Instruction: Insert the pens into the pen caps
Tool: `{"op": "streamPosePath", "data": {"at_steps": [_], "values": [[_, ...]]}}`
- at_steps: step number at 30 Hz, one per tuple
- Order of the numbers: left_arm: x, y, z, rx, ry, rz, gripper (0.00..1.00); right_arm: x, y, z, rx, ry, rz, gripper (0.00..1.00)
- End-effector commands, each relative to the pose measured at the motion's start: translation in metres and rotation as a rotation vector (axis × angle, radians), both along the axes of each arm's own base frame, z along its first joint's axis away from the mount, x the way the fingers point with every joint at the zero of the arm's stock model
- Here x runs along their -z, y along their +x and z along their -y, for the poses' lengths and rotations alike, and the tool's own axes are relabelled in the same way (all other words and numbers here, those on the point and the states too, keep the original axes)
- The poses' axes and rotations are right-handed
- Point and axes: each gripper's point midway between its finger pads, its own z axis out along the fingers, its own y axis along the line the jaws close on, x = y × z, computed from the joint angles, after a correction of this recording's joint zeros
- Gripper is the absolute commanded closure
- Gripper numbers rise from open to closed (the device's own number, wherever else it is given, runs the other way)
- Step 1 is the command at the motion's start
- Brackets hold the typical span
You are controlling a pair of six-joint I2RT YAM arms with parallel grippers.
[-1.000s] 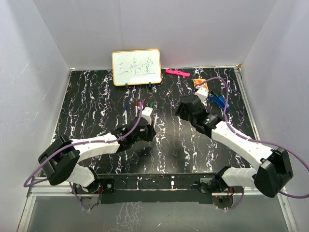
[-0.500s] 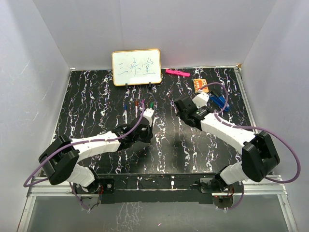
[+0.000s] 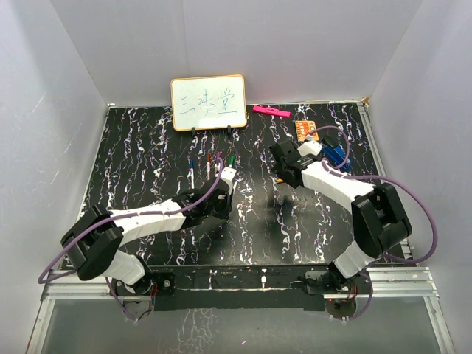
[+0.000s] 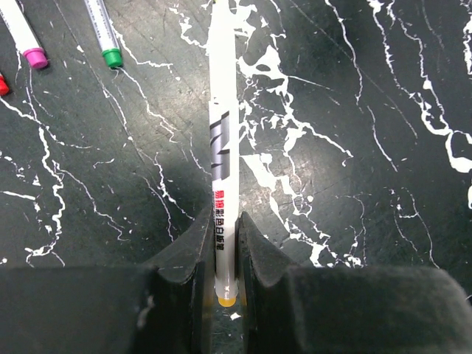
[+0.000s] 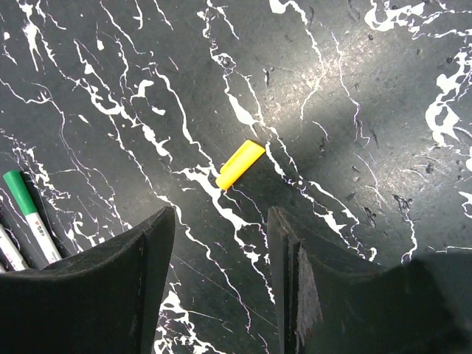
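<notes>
The robot's right gripper should move down next onto the yellow pen cap (image 3: 279,180) (image 5: 240,164), with its open fingers at the cap's long sides, because the cap lies flat with bare table around it.
My left gripper (image 4: 223,214) is shut on a white-barrelled pen (image 4: 223,133) with a yellow end, and the barrel points straight away from the jaws above the table. In the top view this gripper (image 3: 225,182) sits just in front of a row of pens (image 3: 209,164) with coloured ends. Two of them, pink-ended (image 4: 26,37) and green-ended (image 4: 103,37), show in the left wrist view. A yellow pen cap (image 5: 240,164) lies on its side on the table, just ahead of my right gripper (image 5: 221,217), which is open and empty. A green-ended pen (image 5: 29,214) lies to its left.
A small whiteboard (image 3: 209,103) stands at the back of the black marbled table (image 3: 147,147). A pink highlighter (image 3: 270,110), an orange item (image 3: 308,129) and a blue clip-like object (image 3: 335,155) lie at the back right. White walls enclose the table.
The right arm has folded in, its elbow swinging toward the back, and its jaws have opened wider. The left arm has shifted only slightly and is still holding the pen.
</notes>
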Motion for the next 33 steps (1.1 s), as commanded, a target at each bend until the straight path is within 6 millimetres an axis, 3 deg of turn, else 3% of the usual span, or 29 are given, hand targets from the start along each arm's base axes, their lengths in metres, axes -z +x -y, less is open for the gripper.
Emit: {"op": "streamPosePath", "data": {"at_steps": [1,13,18,28,33], "values": [[-0.008,0.006,-0.001,-0.018,0.021,0.015,1.00,-0.015,0.018,-0.013,-0.031,0.056,0.055,0.49],[-0.001,0.004,0.000,-0.003,0.032,-0.002,1.00,0.015,0.030,-0.022,-0.056,0.055,-0.051,0.50],[0.000,0.003,0.001,-0.002,0.023,-0.003,1.00,0.014,0.032,-0.020,-0.037,0.051,-0.052,0.50],[0.008,0.001,-0.001,-0.019,0.028,-0.020,1.00,0.024,0.026,-0.009,0.007,0.066,-0.084,0.51],[0.009,0.001,-0.002,-0.021,0.026,-0.021,1.00,0.044,0.022,-0.006,0.015,0.057,-0.134,0.52]]}}
